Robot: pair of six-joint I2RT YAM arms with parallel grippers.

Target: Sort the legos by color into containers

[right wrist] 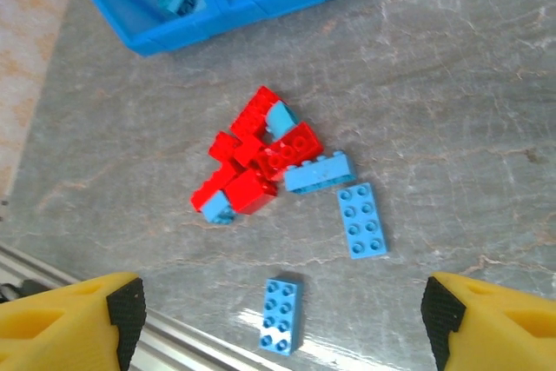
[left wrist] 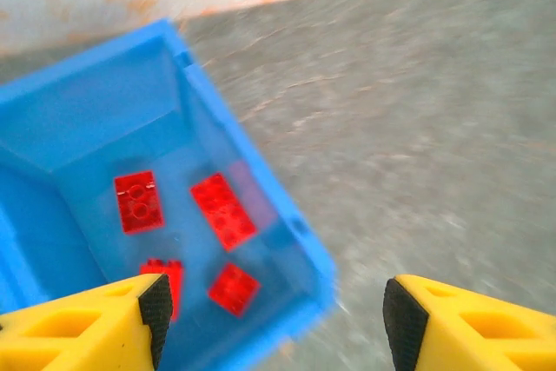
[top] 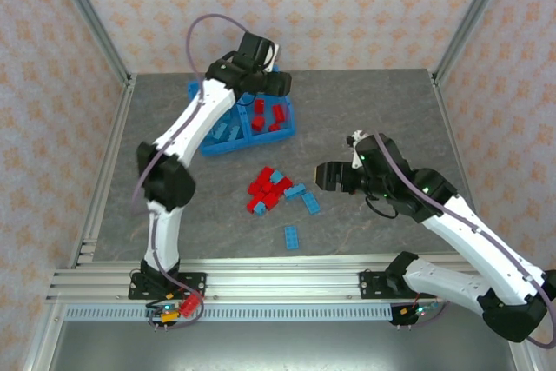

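Note:
The flat blue brick (top: 310, 203) beside the pile has bare tabletop along both its long sides, so the robot's open right gripper needs to come down and toward the pile next, with its fingers on either side of the brick.
The blue bin (top: 234, 147) stands at the back of the table, red legos (top: 271, 116) in its right compartment and light blue ones (top: 228, 132) in its left. My left gripper (top: 265, 82) hangs open over the right compartment's outer rim (left wrist: 217, 102), with several red bricks (left wrist: 223, 210) below and nothing between its fingers (left wrist: 156, 314). A mixed pile of red and blue legos (top: 265, 188) lies mid-table. My right gripper (top: 323, 175) is open above the table, right of the pile (right wrist: 256, 158). Two flat blue bricks (right wrist: 362, 220) (right wrist: 282, 301) lie apart below it.
An aluminium rail (top: 287, 280) runs along the near edge, close to the nearest blue brick (top: 292, 236). Metal frame posts (top: 95, 32) and patterned walls close in the left, back and right. Bare grey tabletop (top: 373, 110) lies right of the bin.

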